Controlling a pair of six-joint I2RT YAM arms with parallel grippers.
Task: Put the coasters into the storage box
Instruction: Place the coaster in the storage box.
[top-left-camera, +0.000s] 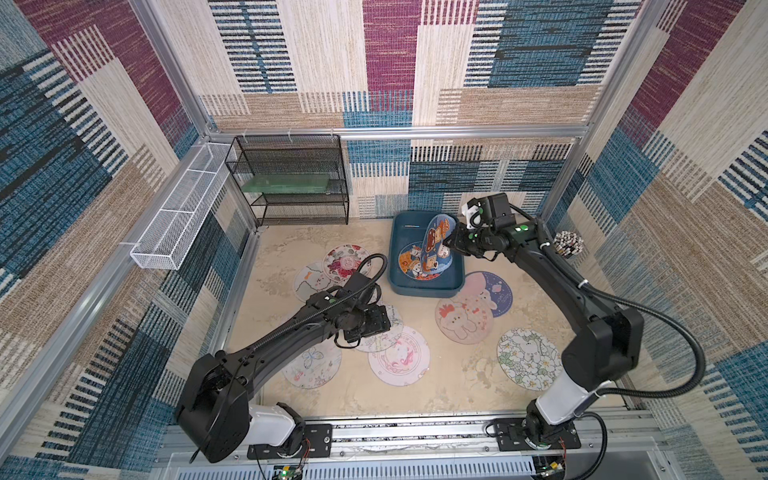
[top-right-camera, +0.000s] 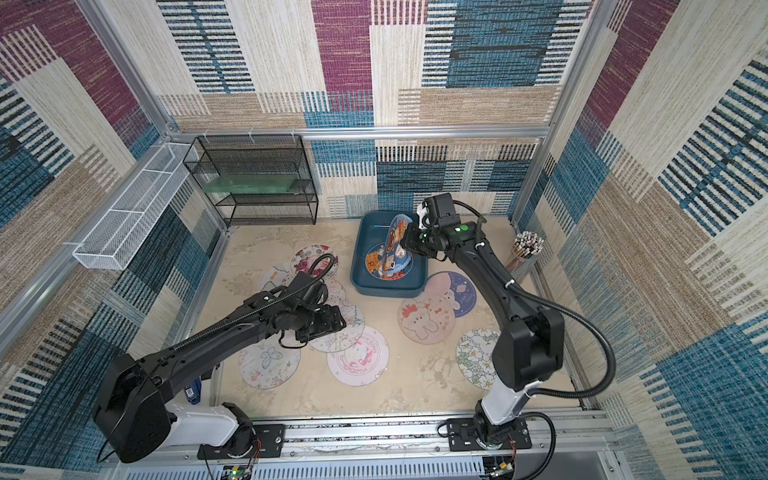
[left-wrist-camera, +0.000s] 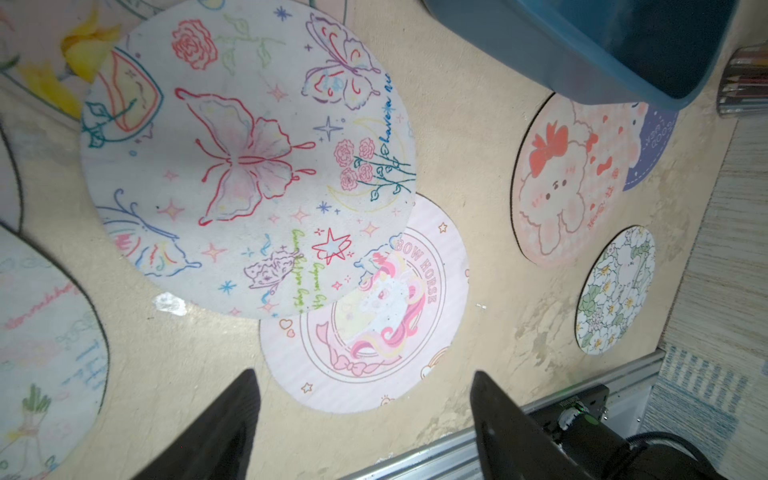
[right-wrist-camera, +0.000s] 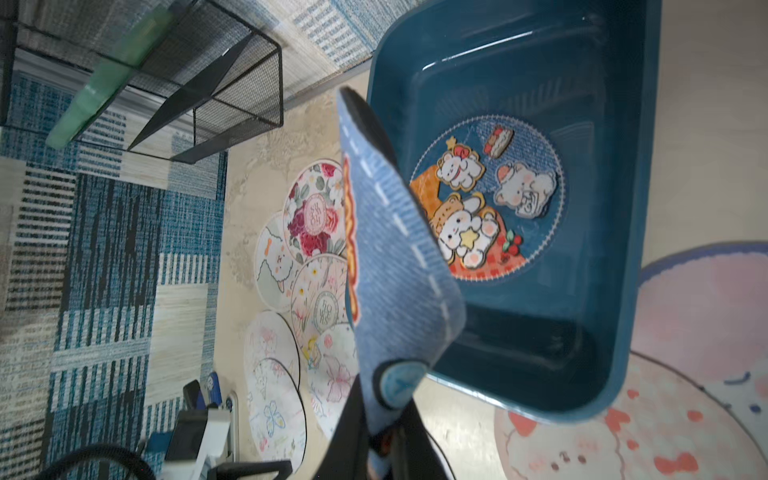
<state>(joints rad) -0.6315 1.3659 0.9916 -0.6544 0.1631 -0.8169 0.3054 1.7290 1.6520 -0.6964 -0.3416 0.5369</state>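
Note:
Next, the right gripper brings the second blue coaster down onto the cartoon-bear coaster (top-left-camera: 411, 262) (right-wrist-camera: 494, 198), flat on the box's bottom below it, and lets go of the second coaster's rim.
The dark teal storage box (top-left-camera: 428, 292) (right-wrist-camera: 623, 249) stands at the back of the table, with one blue cartoon-bear coaster (top-left-camera: 409, 264) (right-wrist-camera: 498, 199) flat on its floor. My right gripper (right-wrist-camera: 382, 390) (top-left-camera: 451, 243) is shut on the rim of a second blue coaster (right-wrist-camera: 395, 257) (top-left-camera: 436, 241), which stands on edge over the box. My left gripper (left-wrist-camera: 363, 374) is open and empty, hovering just above the table beside a pink unicorn coaster (left-wrist-camera: 374, 324) (top-left-camera: 399, 357). A white butterfly coaster (left-wrist-camera: 249, 166) overlaps the unicorn one. Several more coasters lie flat around both arms.
A pink bear coaster (top-left-camera: 463, 320) and a white flower coaster (top-left-camera: 528, 359) lie right of centre. A black wire rack (top-left-camera: 291, 183) and a white mesh tray (top-left-camera: 174, 220) stand at the back left. A cup of pencils (top-left-camera: 567, 245) is at the far right, and an aluminium rail (left-wrist-camera: 519, 415) runs along the front.

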